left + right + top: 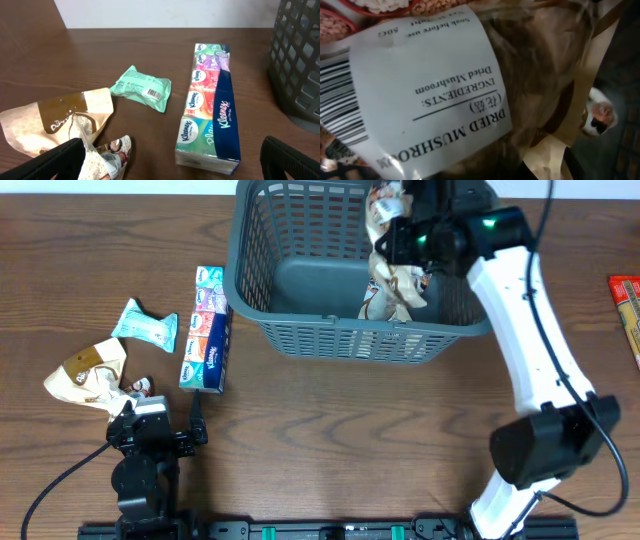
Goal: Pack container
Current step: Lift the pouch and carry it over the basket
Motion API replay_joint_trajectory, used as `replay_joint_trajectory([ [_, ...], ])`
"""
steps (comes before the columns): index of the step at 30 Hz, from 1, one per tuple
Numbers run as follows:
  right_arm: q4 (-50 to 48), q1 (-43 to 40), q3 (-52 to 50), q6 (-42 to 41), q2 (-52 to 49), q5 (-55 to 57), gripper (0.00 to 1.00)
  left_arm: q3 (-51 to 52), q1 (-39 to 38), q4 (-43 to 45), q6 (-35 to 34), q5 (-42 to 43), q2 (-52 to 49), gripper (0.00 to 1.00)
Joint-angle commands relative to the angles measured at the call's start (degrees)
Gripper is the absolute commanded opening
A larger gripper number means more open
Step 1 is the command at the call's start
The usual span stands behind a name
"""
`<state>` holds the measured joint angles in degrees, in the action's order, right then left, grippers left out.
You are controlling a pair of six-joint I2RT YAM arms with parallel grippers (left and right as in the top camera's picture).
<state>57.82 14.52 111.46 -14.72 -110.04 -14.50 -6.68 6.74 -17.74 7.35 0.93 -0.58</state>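
Note:
The mushroom packet goes farther down into the basket with my right gripper next, before the gripper opens.
The dark grey lattice basket stands at the back middle of the table; its wall shows at the right of the left wrist view. My right gripper is above the basket's right part, shut on a clear packet of dried mushrooms that fills its wrist view. A beige packet lies below it in the basket. My left gripper is open and empty near the front left, its fingers raised just short of the tissue pack's near end.
A multicolour Kleenex tissue pack, a green wipes packet, a beige-and-brown packet and a small printed packet lie left of the basket. A red packet lies at the right edge.

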Motion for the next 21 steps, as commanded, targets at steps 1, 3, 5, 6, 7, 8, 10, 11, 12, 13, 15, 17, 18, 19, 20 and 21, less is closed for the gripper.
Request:
replay_joint_trajectory([
  [1,1.1,1.6,0.2,2.2,-2.7,3.7,0.01,0.9,0.3,-1.2,0.1,0.4,0.3,0.99],
  [3,2.2,2.0,0.2,3.3,-4.6,4.0,0.01,0.9,0.3,-1.2,0.1,0.4,0.3,0.98],
  [5,2.7,2.1,0.2,3.7,-5.8,4.1,0.01,0.9,0.3,-1.2,0.1,0.4,0.3,0.99],
  [6,2.8,2.1,0.2,3.7,-6.7,4.5,0.01,0.9,0.3,-1.2,0.1,0.4,0.3,0.99],
  [7,3.0,2.1,0.2,3.7,-7.5,4.9,0.01,0.9,0.3,-1.2,0.1,0.4,0.3,0.99],
  [8,3.4,2.1,0.2,3.7,-8.3,5.6,0.01,0.9,0.3,-1.2,0.1,0.4,0.3,0.99],
  [10,4.4,2.1,0.1,4.0,-10.0,5.7,0.01,0.9,0.3,-1.2,0.1,0.4,0.3,0.99],
  [11,4.8,2.1,0.1,4.1,-10.9,5.7,0.01,0.9,0.3,-1.2,0.1,0.4,0.3,0.99],
  [12,5.0,2.1,0.1,4.1,-11.8,5.7,0.01,0.9,0.3,-1.2,0.1,0.4,0.3,0.99],
  [13,5.2,2.1,0.1,4.1,-12.4,5.7,0.01,0.9,0.3,-1.2,0.1,0.4,0.3,0.99],
  [15,5.2,2.1,0.1,4.1,-13.5,5.7,0.01,0.9,0.3,-1.2,0.1,0.4,0.3,0.99],
  [17,5.2,2.1,0.1,4.1,-13.8,5.7,0.01,0.9,0.3,-1.2,0.1,0.4,0.3,0.99],
  [18,5.2,2.1,0.1,4.1,-13.8,5.7,0.01,0.9,0.3,-1.2,0.1,0.4,0.3,0.99],
  [19,5.1,2.1,0.1,4.1,-13.8,5.7,0.01,0.9,0.3,-1.2,0.1,0.4,0.3,0.99],
  [20,5.1,2.1,0.1,4.1,-13.8,5.7,0.03,0.9,0.3,-1.2,0.1,0.4,0.3,0.99],
  [21,5.2,2.1,0.1,4.1,-13.8,5.7,0.05,0.9,0.3,-1.2,0.1,0.4,0.3,0.99],
])
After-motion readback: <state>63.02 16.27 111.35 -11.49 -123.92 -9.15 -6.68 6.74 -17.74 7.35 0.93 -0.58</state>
